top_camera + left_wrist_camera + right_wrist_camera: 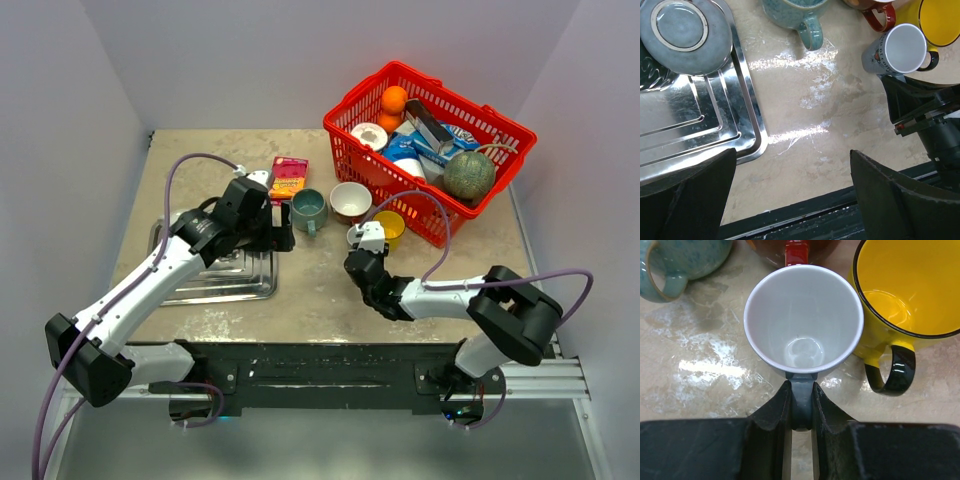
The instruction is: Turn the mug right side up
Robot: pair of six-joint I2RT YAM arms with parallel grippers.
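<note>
The grey mug already stands with its opening up, so next I will move my empty left gripper to the left in the top view, and turn and lower it to the handle (161,223) of the upside-down white mug at the tray's far left corner.
The mug (803,320) is grey outside and white inside, with its mouth facing up toward the right wrist camera. My right gripper (801,405) is shut on its grey handle (801,390), one finger on each side. In the top view the mug (366,237) stands near the table's middle, next to a yellow mug, with my right gripper (364,256) just in front of it. It also shows in the left wrist view (902,47). I cannot tell whether its base touches the table. My left gripper (792,152) is open and empty, over the table by the tray's right edge (283,228).
A yellow mug (910,285) stands close on the mug's right. A red-brown mug (351,201) and a teal mug (309,209) stand behind. A steel tray (705,115) with upturned grey-blue mugs (685,32) lies left. A red basket (350,112) of groceries is at back right. A pink packet (289,177) lies behind.
</note>
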